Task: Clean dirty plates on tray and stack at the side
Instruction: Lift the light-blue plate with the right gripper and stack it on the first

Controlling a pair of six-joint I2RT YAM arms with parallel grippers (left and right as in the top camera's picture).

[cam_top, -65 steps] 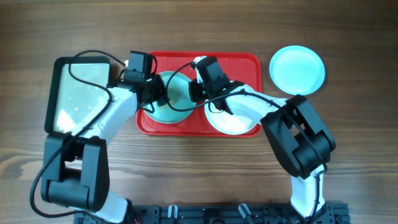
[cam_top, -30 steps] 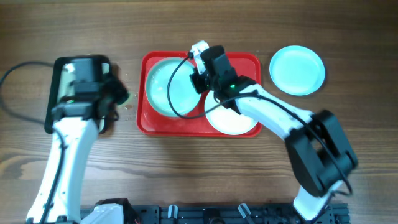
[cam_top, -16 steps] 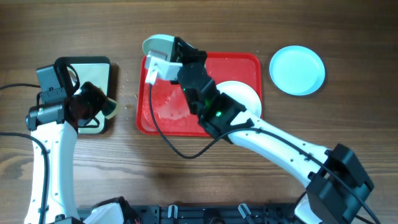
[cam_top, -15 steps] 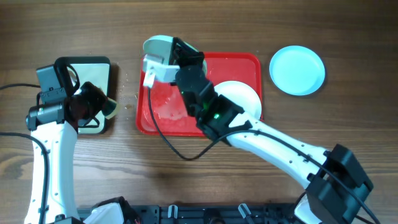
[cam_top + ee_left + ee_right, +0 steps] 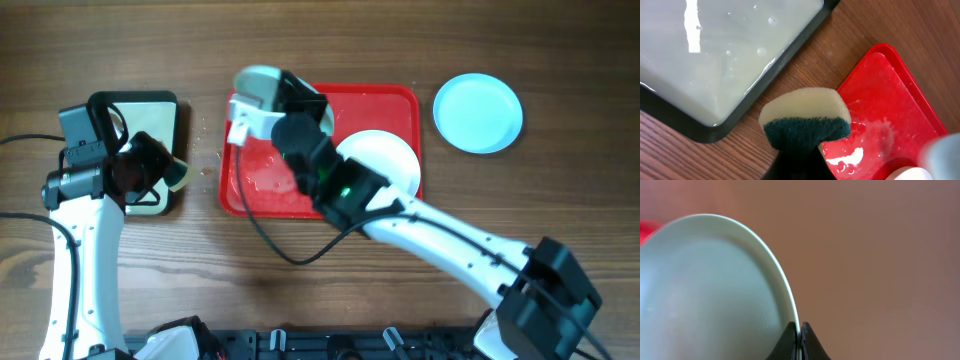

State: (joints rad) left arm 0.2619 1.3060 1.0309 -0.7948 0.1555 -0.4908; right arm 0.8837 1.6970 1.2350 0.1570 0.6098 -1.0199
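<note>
My right gripper should swing over the other turquoise plate (image 5: 478,113) next, then go down and let go to stack, because that plate is below and to the gripper's right in the overhead view.
The red tray (image 5: 400,98) lies at the table's middle, wet, with the white plate (image 5: 388,160) in its right half. My right gripper (image 5: 272,96) is shut on the rim of a pale turquoise plate (image 5: 254,79), held tilted in the air over the tray's back left corner. In the right wrist view the jaws (image 5: 800,336) pinch that plate's edge (image 5: 715,290). The other turquoise plate (image 5: 478,112) lies on the table right of the tray. My left gripper (image 5: 165,172) is shut on a yellow-green sponge (image 5: 805,117), between the pan and the tray.
A black-rimmed pan (image 5: 98,108) of pale liquid stands left of the tray and shows in the left wrist view (image 5: 740,50). Water drops lie on the wood between pan and tray. The tray's left corner (image 5: 880,115) is foamy.
My left arm drew back from the tray to the pan with the sponge. My right gripper lifted the turquoise plate off the tray to its back left corner, drifting slightly left lately.
</note>
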